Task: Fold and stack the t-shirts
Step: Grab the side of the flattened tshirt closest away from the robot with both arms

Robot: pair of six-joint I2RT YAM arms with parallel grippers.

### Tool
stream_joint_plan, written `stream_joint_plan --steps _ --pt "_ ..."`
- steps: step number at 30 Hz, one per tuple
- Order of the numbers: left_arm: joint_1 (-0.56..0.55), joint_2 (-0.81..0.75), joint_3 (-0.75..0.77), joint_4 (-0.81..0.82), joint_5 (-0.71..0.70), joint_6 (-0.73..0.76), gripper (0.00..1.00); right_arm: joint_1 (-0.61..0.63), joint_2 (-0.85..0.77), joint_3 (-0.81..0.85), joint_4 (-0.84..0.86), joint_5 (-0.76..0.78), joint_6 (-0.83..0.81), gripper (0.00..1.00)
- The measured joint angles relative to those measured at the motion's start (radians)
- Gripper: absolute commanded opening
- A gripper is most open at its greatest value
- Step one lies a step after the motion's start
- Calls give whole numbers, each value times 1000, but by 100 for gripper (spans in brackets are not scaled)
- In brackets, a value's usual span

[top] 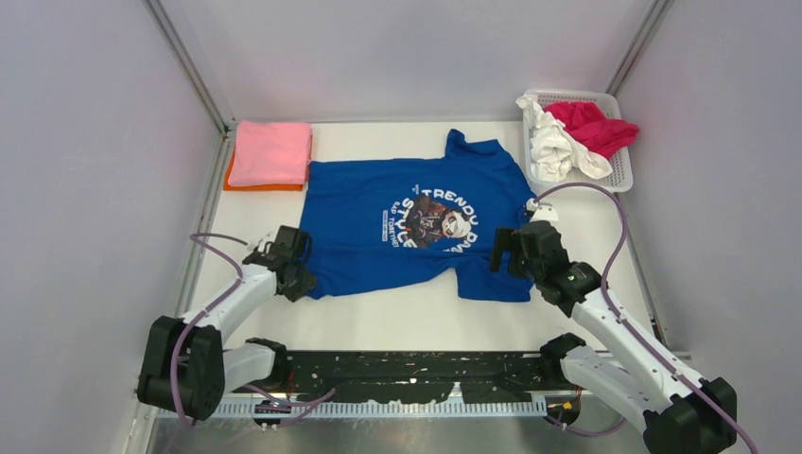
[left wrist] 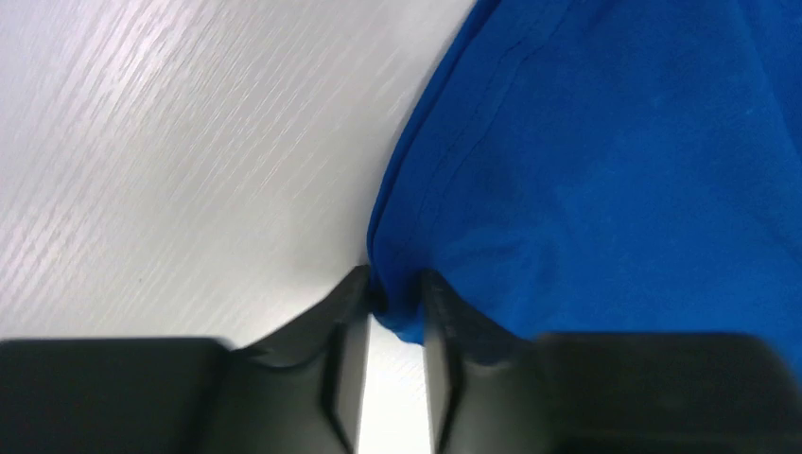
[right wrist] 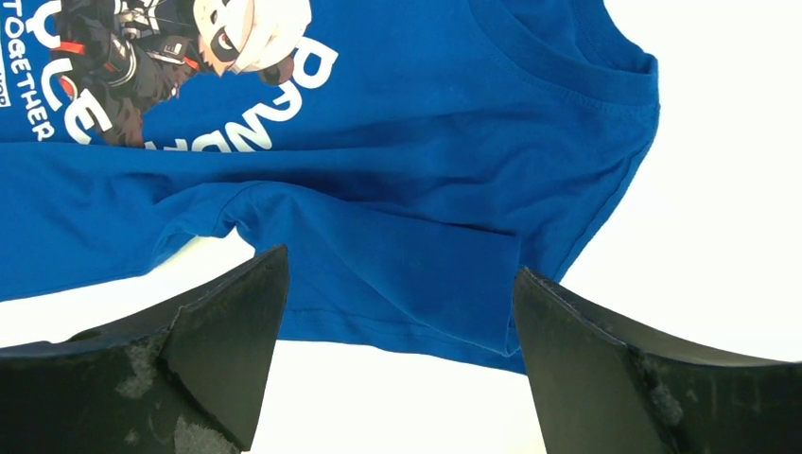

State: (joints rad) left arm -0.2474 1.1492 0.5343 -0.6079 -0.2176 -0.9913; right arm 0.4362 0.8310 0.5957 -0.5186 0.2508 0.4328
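Note:
My right gripper will next move down and back toward the black bar, onto the near sleeve's hem [top: 494,297] [right wrist: 402,340], because the royal-blue t-shirt's near sleeve is rumpled with a fold across it.
The royal-blue t-shirt [top: 407,222] lies spread on the table, its dark round graphic and white lettering facing up. My left gripper [top: 301,276] is shut on the shirt's near left corner; in the left wrist view the blue fabric [left wrist: 586,170] is pinched between the fingertips [left wrist: 352,295]. My right gripper [top: 504,253] is open just above the shirt's near right sleeve [right wrist: 397,274], jaws wide apart and empty. A folded pink shirt [top: 270,151] lies on a folded orange one [top: 230,174] at the back left. White [top: 553,147] and crimson [top: 596,128] shirts lie crumpled in the basket.
The white mesh basket [top: 619,170] stands at the back right by the right wall. Grey walls close in the table on the left, back and right. A black rail [top: 407,374] runs along the near edge between the arm bases.

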Motion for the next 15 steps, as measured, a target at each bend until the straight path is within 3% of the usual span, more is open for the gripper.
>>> stream_joint_plan --steps 1,2,15 --pt "0 14 7 6 -2 -3 2 0 -3 0 -5 3 0 95" --pt "-1 26 11 14 -5 -3 0 0 -6 0 -10 8 0 95" --pt "-6 -3 28 11 -27 33 0 16 5 0 -166 -52 36 99"
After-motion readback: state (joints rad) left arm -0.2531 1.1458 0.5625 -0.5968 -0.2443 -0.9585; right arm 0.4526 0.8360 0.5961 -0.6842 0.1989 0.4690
